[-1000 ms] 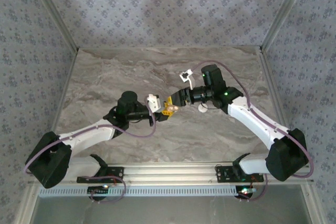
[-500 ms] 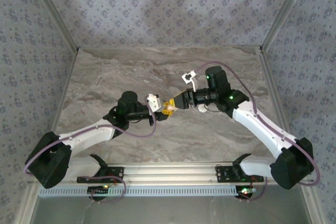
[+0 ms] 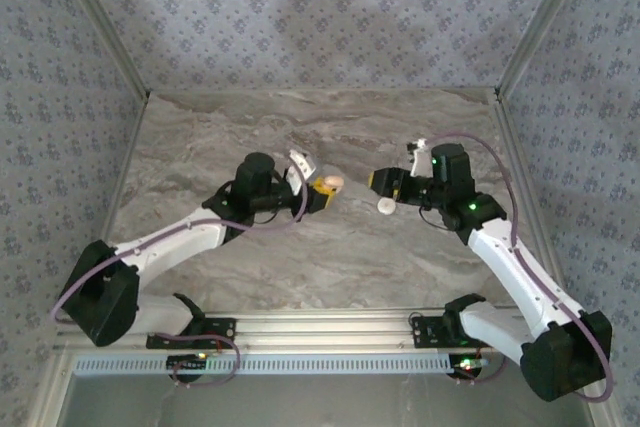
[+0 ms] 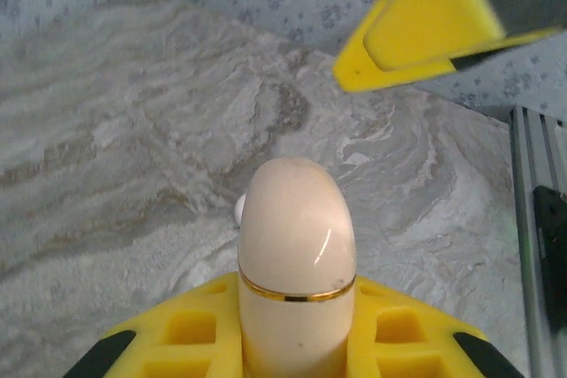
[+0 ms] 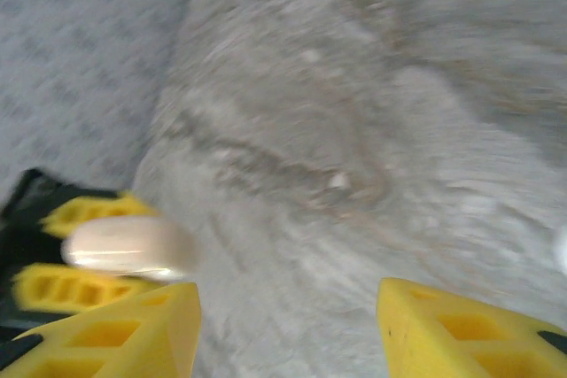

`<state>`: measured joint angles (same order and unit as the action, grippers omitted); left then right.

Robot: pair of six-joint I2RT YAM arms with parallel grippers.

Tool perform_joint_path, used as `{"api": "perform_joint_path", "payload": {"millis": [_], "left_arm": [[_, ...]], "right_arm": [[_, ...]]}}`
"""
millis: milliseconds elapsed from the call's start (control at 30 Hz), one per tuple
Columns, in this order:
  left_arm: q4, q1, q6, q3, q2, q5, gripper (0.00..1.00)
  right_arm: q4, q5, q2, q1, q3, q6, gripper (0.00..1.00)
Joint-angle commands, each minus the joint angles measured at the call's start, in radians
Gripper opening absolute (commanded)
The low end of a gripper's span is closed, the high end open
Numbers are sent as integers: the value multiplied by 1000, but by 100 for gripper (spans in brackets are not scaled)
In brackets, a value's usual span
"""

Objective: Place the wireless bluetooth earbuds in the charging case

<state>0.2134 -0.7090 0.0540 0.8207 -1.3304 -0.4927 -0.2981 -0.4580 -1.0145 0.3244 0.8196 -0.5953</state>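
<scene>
I should lower my left gripper and tilt it down toward the white disc. I should release the case (image 3: 329, 183) on the bare tabletop beside the disc, because that spot is clear.
The charging case (image 4: 297, 250), a glossy beige shell with a thin gold band, looks closed. It stands between the yellow pads of my left gripper (image 4: 297, 303), which is shut on it. From above, the case (image 3: 329, 183) sits at the tip of the left gripper (image 3: 317, 191), mid-table. My right gripper (image 3: 383, 181) hangs a short way to its right, apart from it. The blurred right wrist view shows the right gripper (image 5: 288, 329) open with bare table between its fingers, the case (image 5: 128, 245) at the left, and a tiny pale speck (image 5: 338, 181) on the table, possibly an earbud.
A small white round disc (image 3: 385, 206) lies on the marble table (image 3: 250, 137) just below the right gripper. One yellow finger of the right gripper (image 4: 425, 28) shows in the left wrist view's upper right. Patterned walls close in the back and sides.
The right gripper has drawn back to the right, away from the case, with its jaws slightly narrower. The left gripper has carried the case a little farther back. The disc has stayed put.
</scene>
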Motion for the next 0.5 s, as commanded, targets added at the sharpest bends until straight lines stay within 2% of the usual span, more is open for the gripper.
{"api": "perform_joint_path", "payload": {"millis": [0,200,467], "left_arm": [[-228,-3,172,130,-62,52,16],[-512,-6,336,395,-256,69,16],[-579,-11,492,579,-509,-2,16]], "right_arm": [[-27,189,19,-29,-39,-134,57],[-2,266,51,-39,-114,-194,57],[-8,299,136,-43,-209,-228,57]]}}
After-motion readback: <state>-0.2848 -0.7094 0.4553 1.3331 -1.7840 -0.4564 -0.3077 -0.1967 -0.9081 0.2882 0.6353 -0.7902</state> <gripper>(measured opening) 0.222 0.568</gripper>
